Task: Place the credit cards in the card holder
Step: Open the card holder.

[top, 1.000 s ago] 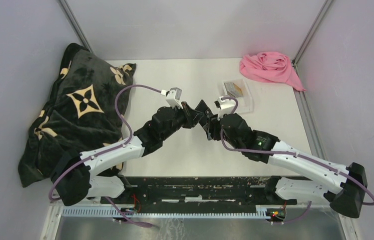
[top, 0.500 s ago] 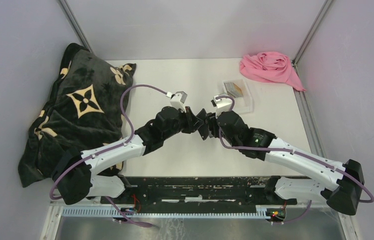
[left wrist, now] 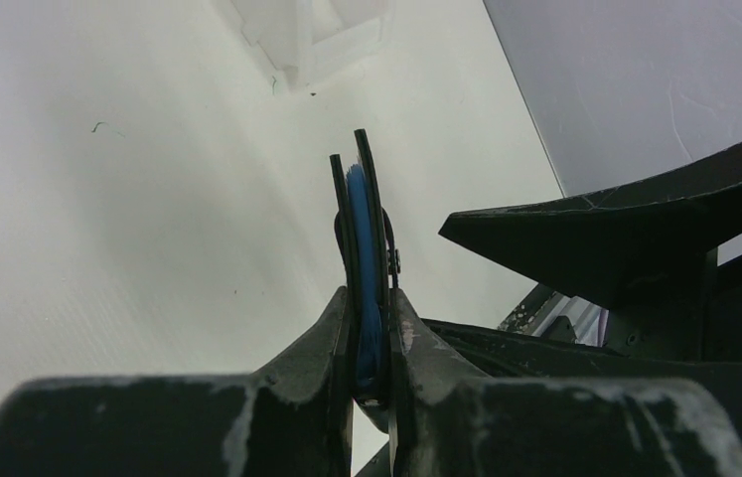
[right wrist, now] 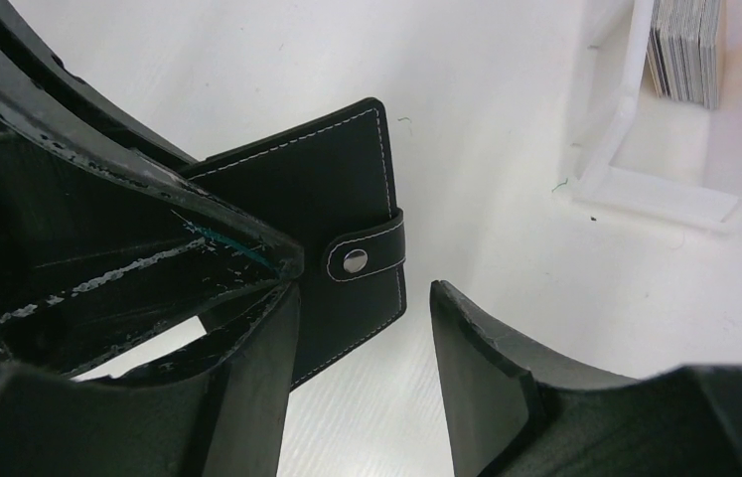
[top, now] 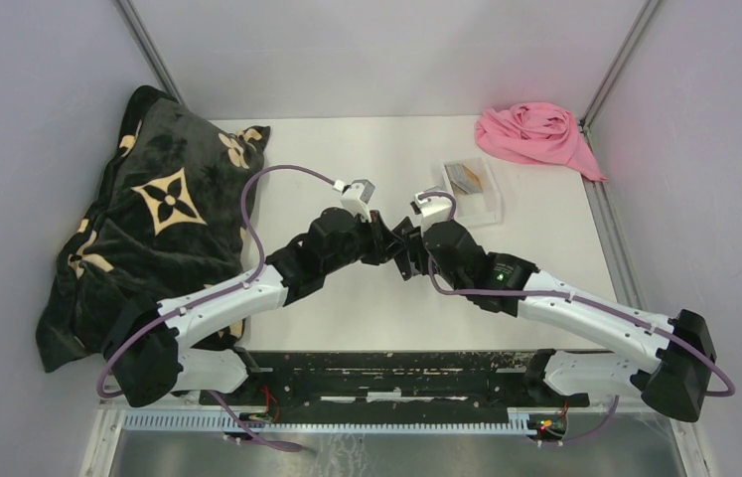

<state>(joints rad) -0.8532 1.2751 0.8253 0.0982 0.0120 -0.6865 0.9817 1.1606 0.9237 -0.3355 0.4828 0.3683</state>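
My left gripper still holds the wallet above the table, so next it should lower the wallet to the bare tabletop in the middle of the table and release it there.
The card holder, a black stitched wallet with a metal stud, hangs above the table. My left gripper is shut on it. In the left wrist view it stands edge-on, folded, with blue lining between its flaps. My right gripper is open right beside the wallet's strap edge, with its left finger close against the wallet and nothing gripped. The two grippers meet at mid-table. The credit cards stand stacked in a clear tray behind, also visible from above.
A black blanket with tan flower motifs is heaped along the table's left side. A pink cloth lies in the back right corner. Enclosure walls border the table on three sides.
The right arm has swung left and closed in on the wallet. The left wrist has shifted slightly right with the wallet still held. Neither gripper's opening has changed.
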